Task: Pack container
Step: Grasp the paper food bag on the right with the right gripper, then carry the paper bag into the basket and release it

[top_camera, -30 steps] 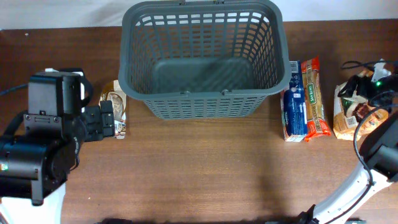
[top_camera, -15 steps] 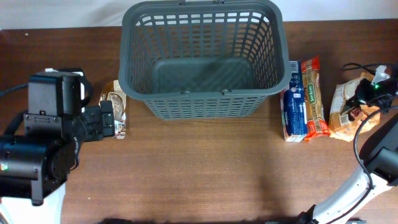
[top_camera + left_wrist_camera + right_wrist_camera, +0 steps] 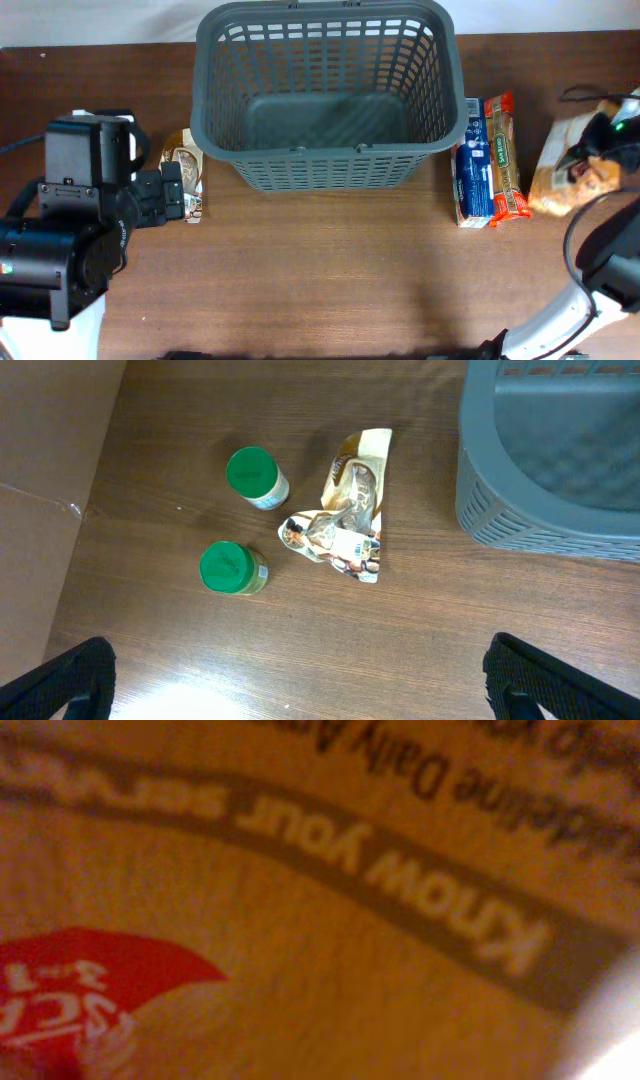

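Observation:
My right gripper will go up and to the left in the overhead view and lower the bag (image 3: 560, 175) into the basket's end by the blue packet, because that end is empty.
The container (image 3: 325, 160), a large dark grey slotted basket, stands empty at the back middle of the table, and its corner (image 3: 530, 480) shows in the left wrist view. At the far right my right gripper (image 3: 596, 142) is shut on a tan and orange bag (image 3: 560, 175). That bag's printed face (image 3: 300, 920) fills the right wrist view and hides the fingers. My left gripper (image 3: 320, 700) hangs open and empty over bare wood, just short of a crumpled brown snack packet (image 3: 350, 525).
Two green-lidded jars (image 3: 250, 472) (image 3: 228, 567) stand left of the crumpled packet. A blue packet (image 3: 473, 165) and an orange-red packet (image 3: 505, 160) lie side by side right of the basket. The right arm's cable (image 3: 575, 250) loops at the right edge.
My right gripper went from open to shut on the tan bag, and the bag has tipped and shifted a little up and to the right. The left arm has not moved.

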### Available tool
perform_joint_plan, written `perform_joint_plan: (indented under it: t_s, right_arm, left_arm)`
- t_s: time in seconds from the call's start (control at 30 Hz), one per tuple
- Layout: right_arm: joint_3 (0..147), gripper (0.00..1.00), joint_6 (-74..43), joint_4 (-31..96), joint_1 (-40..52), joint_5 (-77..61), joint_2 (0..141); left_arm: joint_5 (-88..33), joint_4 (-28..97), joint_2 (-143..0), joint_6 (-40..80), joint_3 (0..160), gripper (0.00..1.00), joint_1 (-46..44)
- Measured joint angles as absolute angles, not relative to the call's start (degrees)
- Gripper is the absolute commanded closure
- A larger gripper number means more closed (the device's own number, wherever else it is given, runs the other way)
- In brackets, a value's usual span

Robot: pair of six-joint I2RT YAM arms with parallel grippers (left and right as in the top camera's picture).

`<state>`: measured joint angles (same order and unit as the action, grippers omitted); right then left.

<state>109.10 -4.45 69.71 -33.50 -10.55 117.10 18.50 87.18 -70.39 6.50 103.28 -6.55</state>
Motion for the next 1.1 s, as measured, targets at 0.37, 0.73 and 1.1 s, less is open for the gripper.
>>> perform_joint_plan:
  t_s: [0.37, 0.73, 1.1]
  right_arm:
    - [114.5, 0.96, -6.0, 68.6, -32.1, -13.2, 100.7]
    - [119.4, 0.96, -6.0, 53.8, -10.9, -20.9, 88.6]
    - [121.1, 0.96, -9.1, 46.0, 15.9, -12.1, 91.8]
  left_arm:
    - [18.5, 87.2, -70.4, 6.5, 103.3, 0.01, -6.5]
    - [18.5, 87.2, -70.4, 6.5, 103.3, 0.01, -6.5]
    - [18.5, 87.2, -70.4, 6.5, 103.3, 0.01, -6.5]
